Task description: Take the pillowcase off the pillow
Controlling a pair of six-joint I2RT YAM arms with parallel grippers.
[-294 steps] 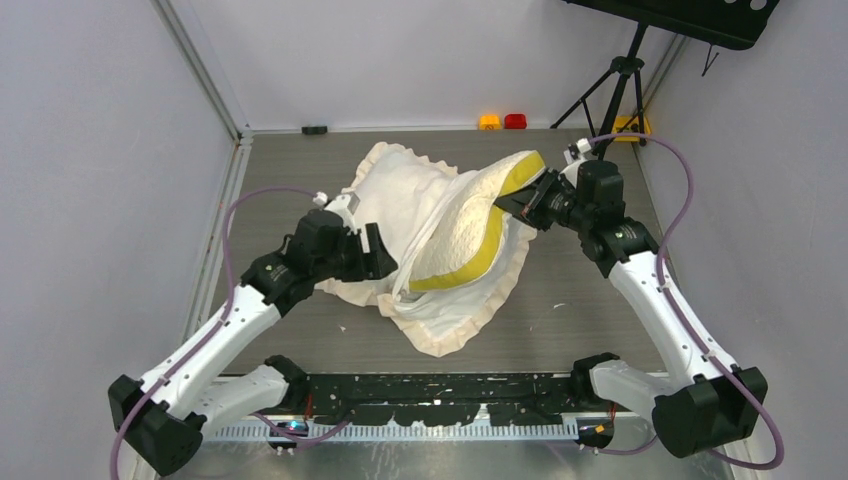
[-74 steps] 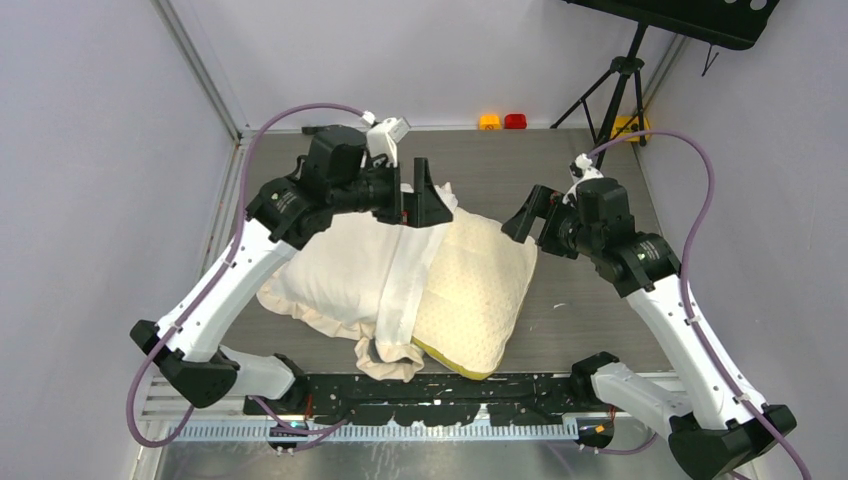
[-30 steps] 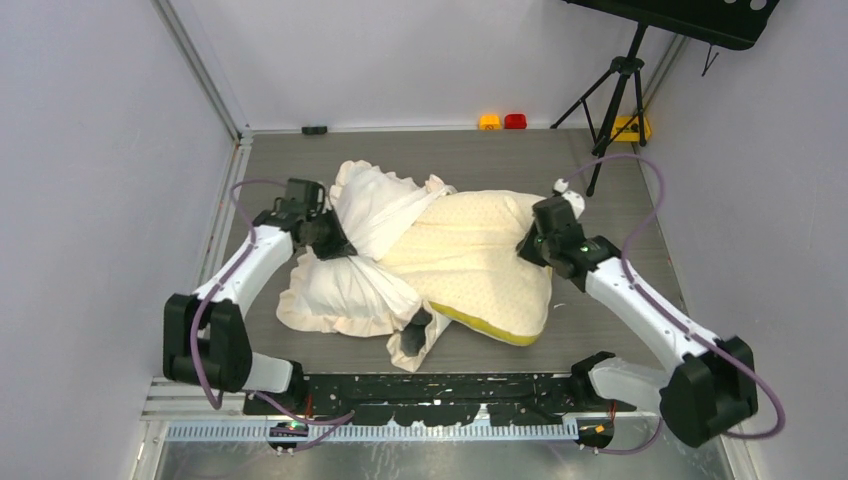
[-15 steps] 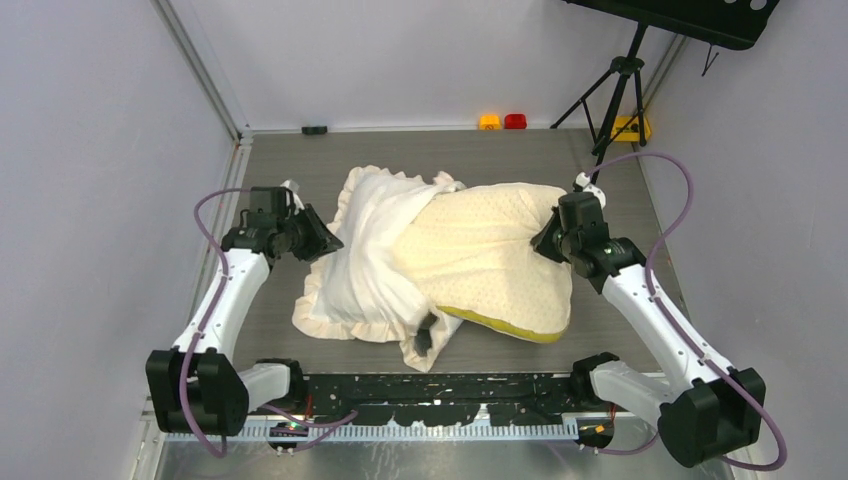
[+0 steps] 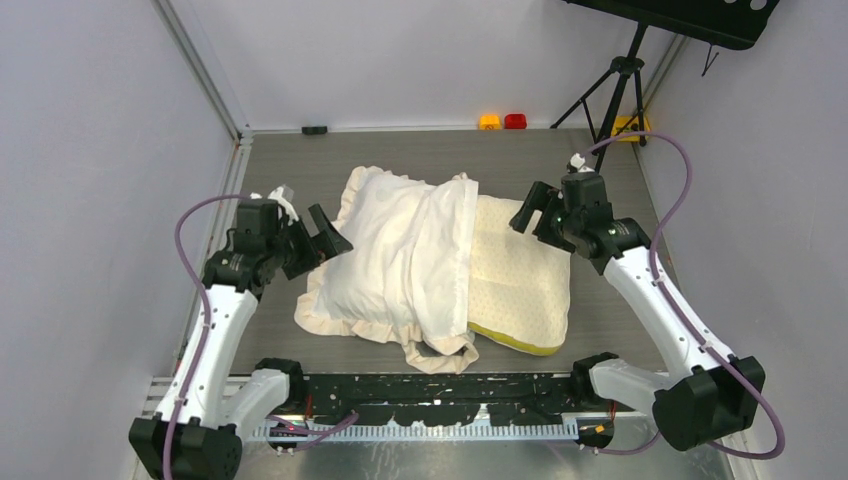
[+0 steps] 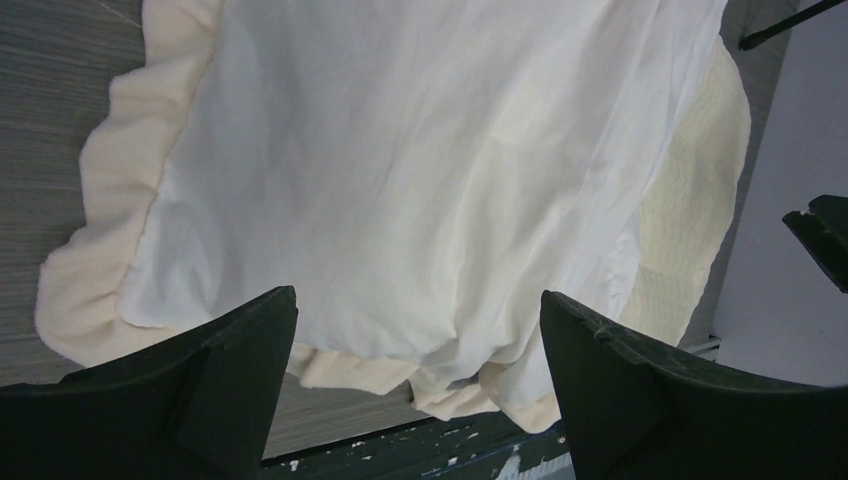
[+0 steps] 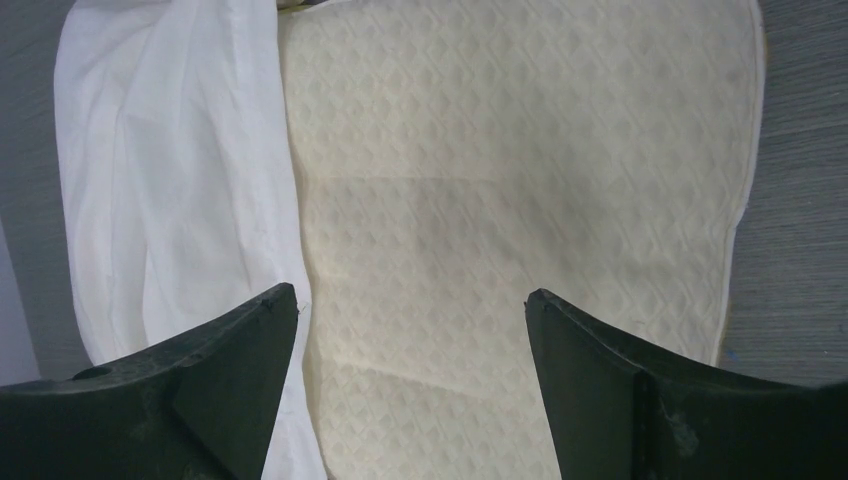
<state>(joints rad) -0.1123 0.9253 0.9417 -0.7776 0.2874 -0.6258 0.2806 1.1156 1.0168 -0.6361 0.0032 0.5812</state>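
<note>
The pillow's bare end [image 5: 542, 290] near the yellow side is below and back, so my right gripper should move down and back to it next, clear of the pillowcase [image 5: 400, 250].
The pillowcase [image 5: 400, 250] lies cream-white side up in the middle of the table, its frill [image 5: 320, 315] along the left and near edges. It covers the left part of the pillow [image 5: 520, 285], whose pale-yellow dotted right half and yellow side band stick out. My left gripper [image 5: 322, 240] hovers open at the cover's left edge, holding nothing. In the left wrist view the gripper [image 6: 416, 300] is above the pillowcase [image 6: 400, 160], with the pillow [image 6: 690, 210] beyond. My right gripper [image 5: 533, 222] hangs open over the pillow's far right corner. In the right wrist view this gripper [image 7: 410, 295] is above the pillow [image 7: 520, 150], with the pillowcase [image 7: 170, 170] at its left.
A tripod [image 5: 610, 90] stands at the back right beside a yellow object [image 5: 630, 125]. An orange light [image 5: 489, 121] and a red light [image 5: 515, 121] sit at the back edge. A black rail [image 5: 430, 390] runs along the near edge. Walls close in left and right.
The left gripper, already open by the fabric, has opened wider; the right has gone from shut to open and let go of the pillow. Both have drawn back from them. The pillowcase has settled flatter over the pillow's left part.
</note>
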